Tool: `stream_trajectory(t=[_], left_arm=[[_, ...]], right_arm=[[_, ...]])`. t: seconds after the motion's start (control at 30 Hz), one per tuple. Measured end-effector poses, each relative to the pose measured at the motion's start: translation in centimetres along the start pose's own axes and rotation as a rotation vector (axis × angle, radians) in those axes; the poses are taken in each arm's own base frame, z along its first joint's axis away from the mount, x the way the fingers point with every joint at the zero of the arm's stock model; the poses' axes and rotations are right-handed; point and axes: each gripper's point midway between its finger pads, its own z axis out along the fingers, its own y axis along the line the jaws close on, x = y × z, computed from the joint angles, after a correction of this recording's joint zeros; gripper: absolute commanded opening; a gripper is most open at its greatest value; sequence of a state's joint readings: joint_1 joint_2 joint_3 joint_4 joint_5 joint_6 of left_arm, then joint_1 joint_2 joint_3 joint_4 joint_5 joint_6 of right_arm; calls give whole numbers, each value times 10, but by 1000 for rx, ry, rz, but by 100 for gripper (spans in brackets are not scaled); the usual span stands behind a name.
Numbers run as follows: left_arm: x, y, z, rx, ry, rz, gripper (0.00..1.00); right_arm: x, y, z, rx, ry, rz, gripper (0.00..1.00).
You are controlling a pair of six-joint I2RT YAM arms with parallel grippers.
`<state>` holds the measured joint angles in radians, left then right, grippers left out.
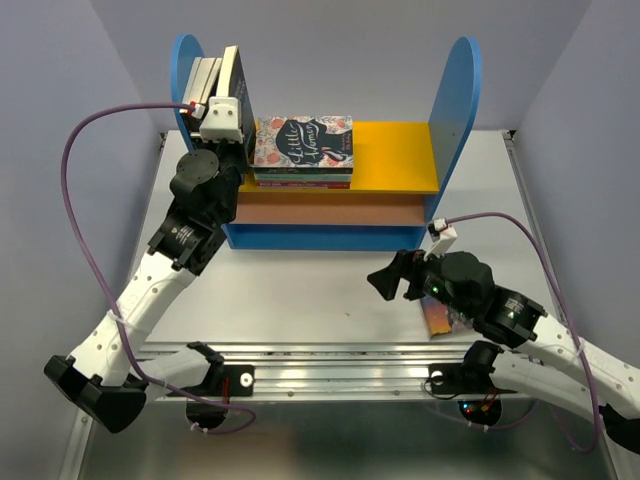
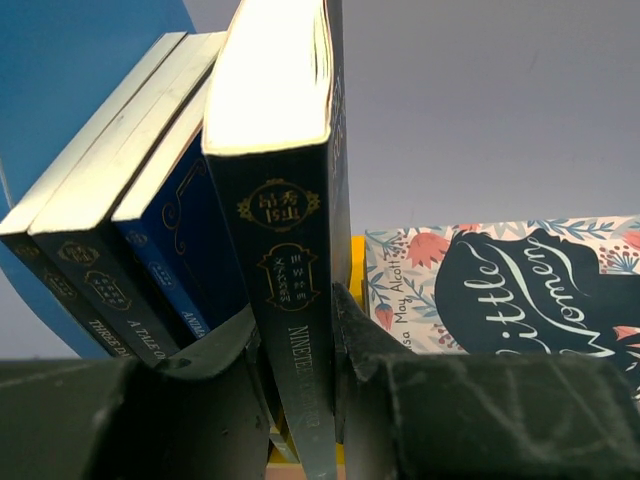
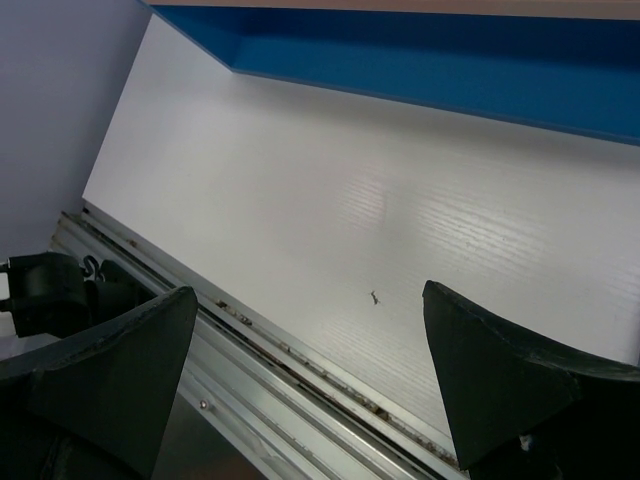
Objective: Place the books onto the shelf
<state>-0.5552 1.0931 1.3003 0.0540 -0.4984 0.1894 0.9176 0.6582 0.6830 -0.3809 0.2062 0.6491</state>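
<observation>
I need to lower the "Nineteen" book with my left gripper and put it on the yellow board next to the leaning books, because its top is still higher than theirs.
The shelf [image 1: 400, 150] stands at the back of the table. Three thin dark books [image 2: 110, 260] lean against its blue left panel [image 2: 60, 90]. My left gripper [image 2: 297, 305] is shut on the spine of a dark blue book [image 2: 290, 220] lettered "Nineteen", held upright next to the leaning ones [image 1: 205, 80] on the yellow board. My right gripper [image 1: 393, 275] hangs open over the table in front of the shelf, with nothing between its fingers [image 3: 500, 380]. Another book [image 1: 438, 318] with a colourful cover lies flat on the table, partly hidden under the right arm.
The floral "Little Women" book [image 1: 303, 140] lies flat on a small stack in the middle of the yellow board, right of the held book. The shelf's blue base [image 3: 450, 60] is just beyond the right gripper. A metal rail [image 1: 330, 375] runs along the table's near edge.
</observation>
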Motion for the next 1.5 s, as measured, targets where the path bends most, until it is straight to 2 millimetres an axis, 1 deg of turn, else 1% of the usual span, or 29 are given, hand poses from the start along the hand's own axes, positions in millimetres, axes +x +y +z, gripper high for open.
stream_trajectory(t=[0.27, 0.4, 0.63, 0.77, 0.8, 0.83, 1.13, 1.2, 1.3, 1.33, 1.4, 1.43, 1.5], left_arm=[[15, 2, 3, -16, 14, -14, 0], [20, 2, 4, -23, 13, -15, 0], [38, 2, 5, -34, 37, -3, 0], [40, 4, 6, -50, 35, -3, 0], [41, 4, 6, -54, 32, -5, 2], [43, 4, 7, -56, 30, -7, 6], [43, 10, 9, -100, -10, -55, 7], [43, 10, 9, -103, -13, -59, 14], [44, 11, 12, -110, -17, -62, 16], [44, 11, 14, -112, -19, -63, 23], [44, 11, 15, -116, -22, -65, 25], [44, 11, 16, -116, -22, -68, 32], [44, 11, 16, -117, -24, -73, 33]], right_arm=[[6, 1, 4, -10, 18, 5, 100], [4, 2, 3, -15, 13, 6, 100], [2, 4, 2, -23, 4, 13, 100], [-1, 6, 0, -32, -8, 16, 100], [-1, 6, 0, -33, -9, 16, 100], [-1, 6, 0, -34, -9, 16, 100], [-1, 6, 0, -34, -8, 15, 100], [-1, 6, 0, -35, -7, 15, 100], [-1, 6, 0, -35, -7, 15, 100], [-1, 6, 0, -35, -7, 15, 100], [0, 6, 0, -35, -7, 15, 100], [-1, 6, 0, -35, -7, 15, 100], [0, 6, 0, -35, -7, 15, 100]])
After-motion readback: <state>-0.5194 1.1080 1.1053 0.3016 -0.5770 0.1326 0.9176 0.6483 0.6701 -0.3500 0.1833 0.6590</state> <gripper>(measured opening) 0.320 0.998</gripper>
